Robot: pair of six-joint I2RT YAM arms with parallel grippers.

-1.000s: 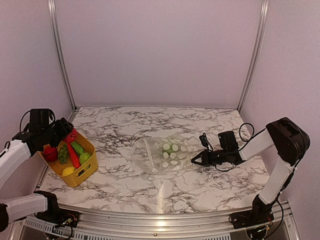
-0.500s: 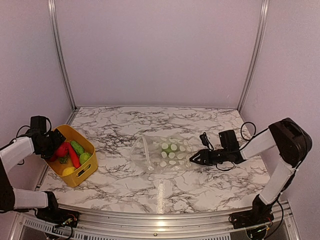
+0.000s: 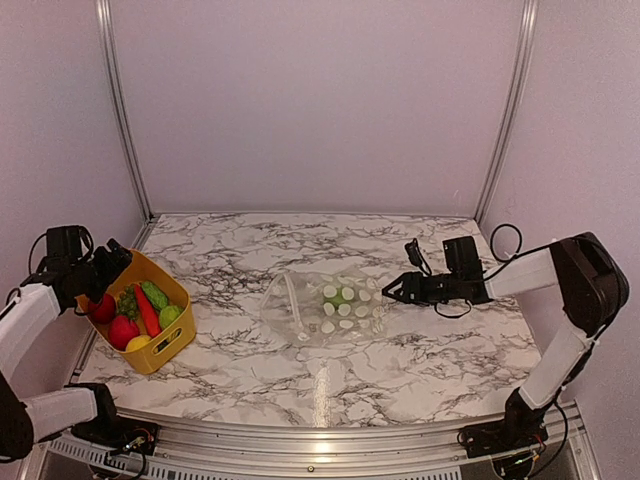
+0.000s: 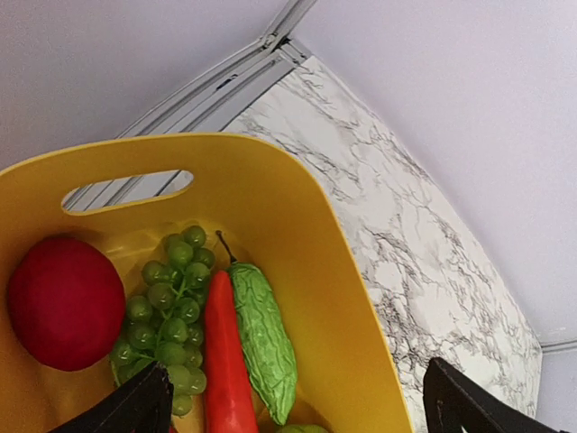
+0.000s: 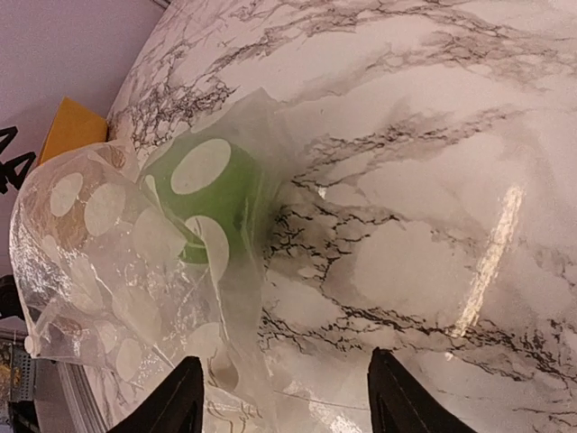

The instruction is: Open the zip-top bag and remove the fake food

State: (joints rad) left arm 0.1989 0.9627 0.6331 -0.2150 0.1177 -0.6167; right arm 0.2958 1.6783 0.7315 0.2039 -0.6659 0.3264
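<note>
I need to move my right gripper outward and in toward the bag's far corner next. Then I need to move it onto the fold beside the green piece, where the bag's film stands loose.
The polka-dot zip-top bag [image 3: 322, 310] lies flat at the table's middle, and one green fake food piece [image 3: 337, 296] shows through it. My right gripper [image 3: 390, 291] is open at the bag's right edge. In the right wrist view the bag [image 5: 117, 271] lies on the table, mostly left of the right gripper's [image 5: 288, 401] spread fingers, the green piece [image 5: 216, 203] inside. My left gripper [image 3: 110, 262] hangs open over the yellow basket. In the left wrist view the left gripper [image 4: 297, 415] is empty above a red apple [image 4: 63, 302], green grapes [image 4: 167, 307], a red chili [image 4: 225, 361] and a green gourd [image 4: 263, 334].
The yellow basket [image 3: 172, 345] stands at the table's left edge beside the wall rail, with several fake foods [image 3: 140, 312] in it. Its handle slot [image 4: 126, 189] faces the back left corner. Cables trail from the right wrist [image 3: 470, 282].
The left gripper opened wider and drew back to the left; a red round fruit now lies in the basket. The right gripper opened off the bag and shifted slightly farther back.
</note>
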